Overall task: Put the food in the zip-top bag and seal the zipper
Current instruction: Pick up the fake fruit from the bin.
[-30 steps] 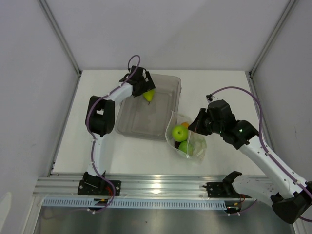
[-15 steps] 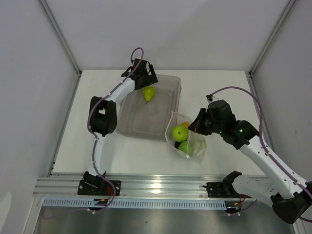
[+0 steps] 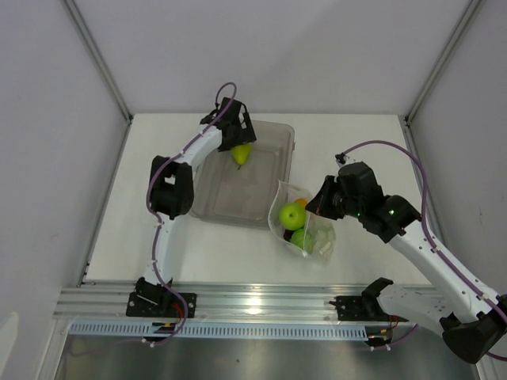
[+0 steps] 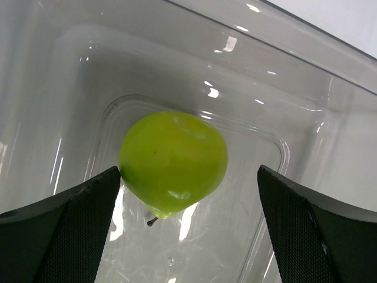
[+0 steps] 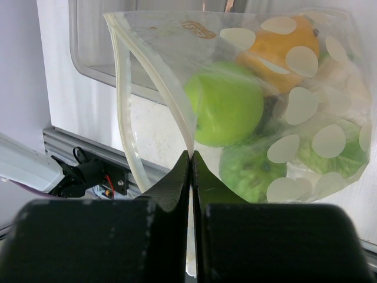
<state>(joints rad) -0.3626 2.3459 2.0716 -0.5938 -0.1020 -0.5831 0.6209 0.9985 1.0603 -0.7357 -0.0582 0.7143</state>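
The left gripper moves down slightly next and closes across the fruit's wide body [image 3: 242, 151] [image 4: 174, 158], since its open fingers already stand on either side of the green fruit.
One green fruit [image 3: 242, 152] [image 4: 172, 163] lies in the grey tray [image 3: 230, 198]. My left gripper [image 3: 235, 134] [image 4: 188, 174] hovers over it, open, a finger on each side and not closed on it. The zip-top bag [image 3: 305, 226] [image 5: 177, 53] sits right of the tray with its mouth gaping. My right gripper [image 3: 318, 204] [image 5: 191, 158] is shut on one lip of the zipper [image 5: 125, 100]. Inside the bag are two green fruits [image 5: 227, 112] [image 5: 247, 171], an orange fruit [image 5: 283, 47] and a white-and-green piece [image 5: 339, 154]. A dark piece between them is barely visible.
The tray's far wall [image 4: 294, 59] rises close behind the fruit. An aluminium rail [image 3: 253, 305] with the arm bases runs along the near table edge. White enclosure walls stand on the left, back and right of the table.
My left gripper has shifted slightly toward the tray's far right corner, staying open over the green fruit. The right arm and the bag have not moved.
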